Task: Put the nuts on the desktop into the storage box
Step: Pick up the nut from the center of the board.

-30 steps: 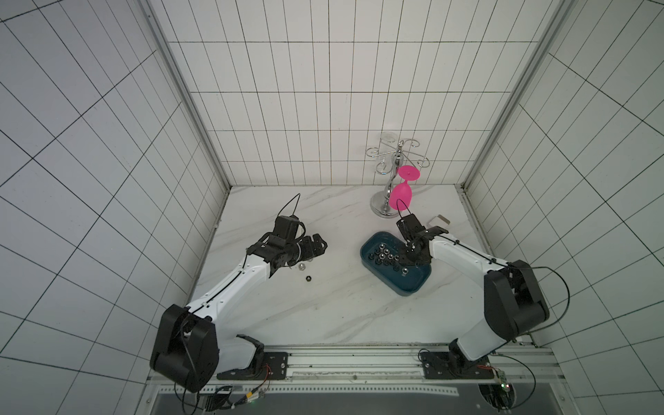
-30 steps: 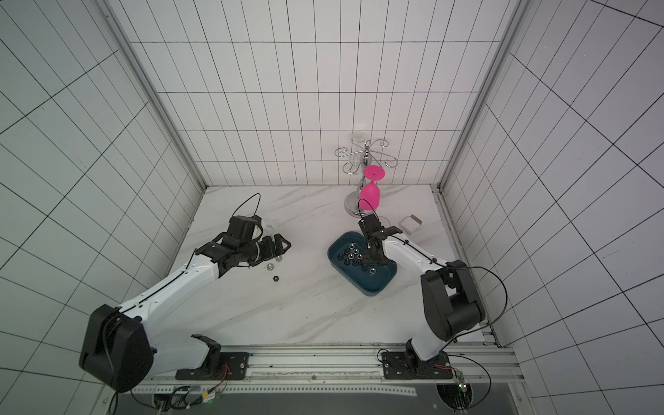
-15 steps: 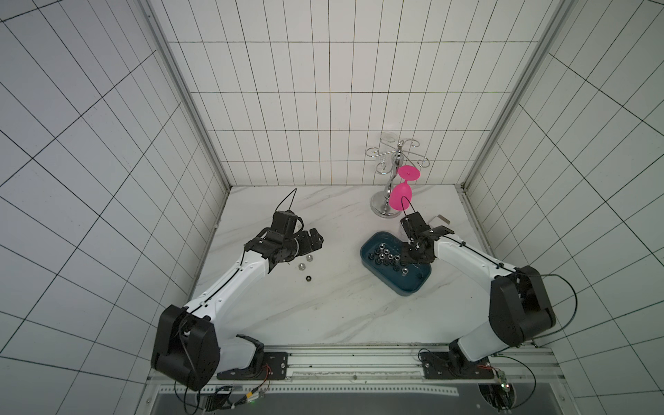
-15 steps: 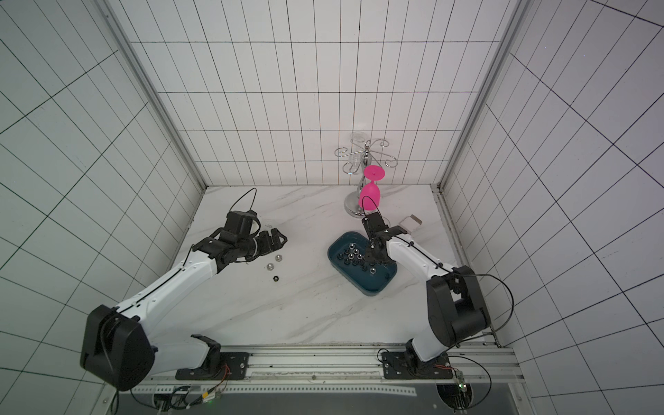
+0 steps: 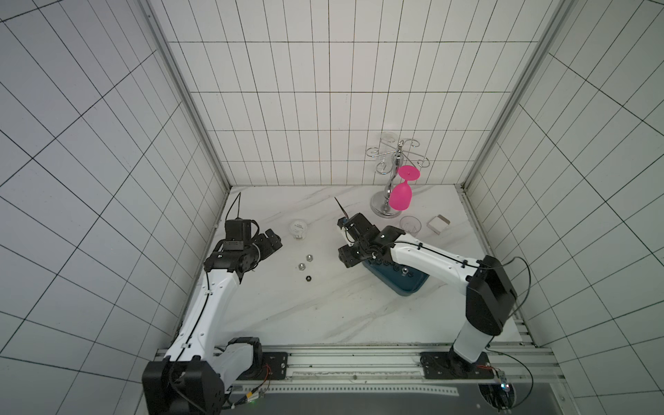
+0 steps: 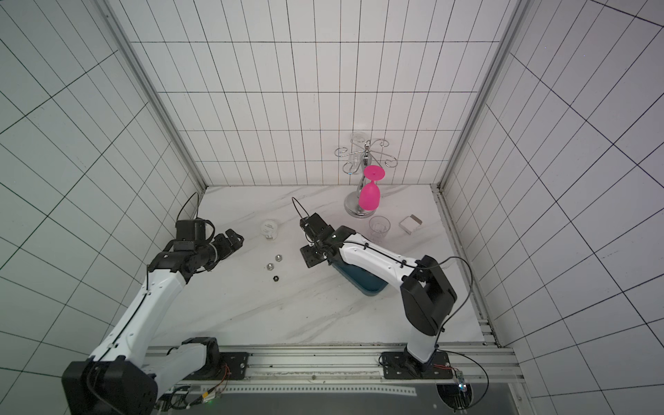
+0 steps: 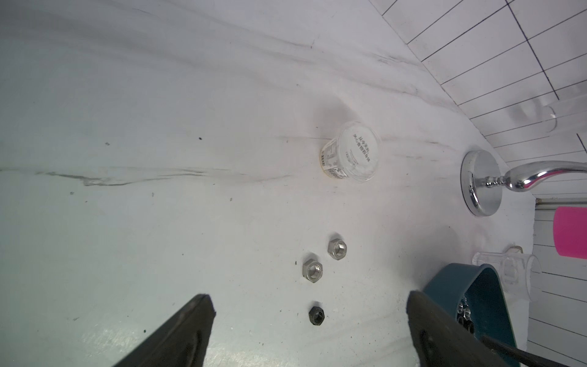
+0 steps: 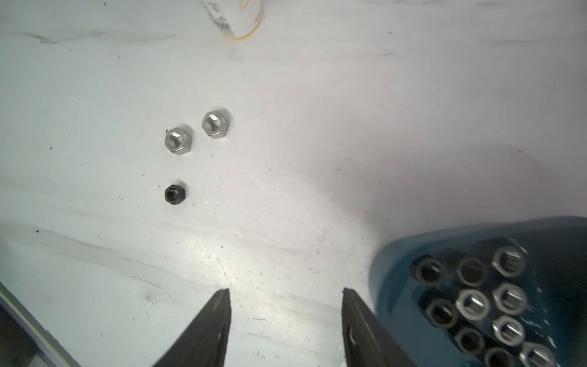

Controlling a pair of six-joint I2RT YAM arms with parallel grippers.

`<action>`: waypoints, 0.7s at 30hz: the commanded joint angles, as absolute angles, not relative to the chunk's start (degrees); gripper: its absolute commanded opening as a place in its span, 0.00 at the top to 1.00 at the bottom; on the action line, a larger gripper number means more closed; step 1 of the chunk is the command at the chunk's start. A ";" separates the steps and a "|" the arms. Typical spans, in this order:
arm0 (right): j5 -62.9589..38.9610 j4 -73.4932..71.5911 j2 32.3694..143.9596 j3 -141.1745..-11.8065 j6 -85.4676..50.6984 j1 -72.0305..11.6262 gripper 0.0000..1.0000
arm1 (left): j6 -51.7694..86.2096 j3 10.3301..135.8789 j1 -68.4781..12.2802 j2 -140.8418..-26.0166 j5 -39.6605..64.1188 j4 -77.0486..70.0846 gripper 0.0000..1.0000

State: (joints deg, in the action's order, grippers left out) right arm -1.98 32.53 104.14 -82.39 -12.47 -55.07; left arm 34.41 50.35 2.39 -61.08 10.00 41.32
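Observation:
I will next move my right gripper away from the storage box [image 5: 406,285] and down over the nearer silver nut, because that nut lies below my right gripper, toward my left gripper.
Three nuts lie loose on the desktop [image 5: 323,309]: two silver nuts [image 5: 308,257] [image 5: 301,266] and one black nut [image 5: 308,278], seen too in the right wrist view as silver nuts [image 8: 215,124] [image 8: 178,140] and the black nut [image 8: 174,194]. The teal storage box [image 5: 406,285] holds several nuts [image 8: 473,302]. My right gripper [image 5: 346,258] [image 8: 286,290] is open and empty, over bare desktop just left of the box's corner. My left gripper [image 5: 273,239] [image 7: 308,295] is wide open and empty, left of the loose nuts.
A small clear jar [image 5: 298,229] with a white label stands just behind the loose nuts. At the back right are a chrome glass rack [image 5: 386,206] with a hanging pink goblet [image 5: 400,196], a clear cup [image 5: 410,225] and a small white box [image 5: 438,224].
My right gripper has opened and swung left from above the storage box to beyond its left corner. My left gripper has drawn back to the left, away from the nuts.

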 commanded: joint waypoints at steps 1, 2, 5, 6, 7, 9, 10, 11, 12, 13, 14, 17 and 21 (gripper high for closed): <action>-4.54 34.31 110.18 -89.40 -10.11 -57.42 0.40 | 33.56 49.24 3.77 -59.48 9.58 44.08 0.02; -5.26 35.29 112.16 -91.74 -9.90 -57.76 0.40 | 33.42 49.22 3.92 -59.20 9.80 44.67 0.02; -6.59 36.68 118.05 -98.01 -8.74 -59.25 0.40 | 32.16 49.24 4.02 -58.72 9.70 46.64 0.02; -6.95 37.03 120.01 -100.03 -8.54 -59.69 0.40 | 31.70 49.25 4.12 -58.63 9.37 47.30 0.02; -7.69 37.51 122.23 -102.28 -8.36 -59.97 0.40 | 31.43 49.28 4.21 -58.56 8.93 47.89 0.02; -9.00 38.65 126.23 -106.45 -8.03 -60.33 0.40 | 30.79 49.33 4.54 -58.44 8.47 48.59 0.02; -9.06 39.71 128.42 -108.91 -7.83 -60.59 0.39 | 30.54 49.37 4.77 -58.36 8.15 48.84 0.02; -9.05 40.33 130.03 -110.76 -7.74 -60.79 0.39 | 30.33 49.47 4.83 -58.27 7.90 48.95 0.02; -9.21 40.87 131.57 -112.65 -7.65 -60.97 0.39 | 30.15 49.59 5.00 -58.14 7.30 49.23 0.02; -9.54 41.40 133.06 -114.53 -7.56 -61.20 0.39 | 30.15 49.76 5.09 -57.97 6.52 49.59 0.02; -9.58 41.80 134.15 -115.96 -7.40 -61.41 0.39 | 30.15 49.88 5.25 -57.85 5.85 49.81 0.02; -9.25 43.66 137.06 -119.89 -7.08 -62.13 0.39 | 29.96 50.14 5.84 -57.23 4.37 49.84 0.02; -9.40 45.31 139.93 -123.09 -7.03 -62.49 0.39 | 29.64 50.28 6.51 -56.09 3.27 49.58 0.02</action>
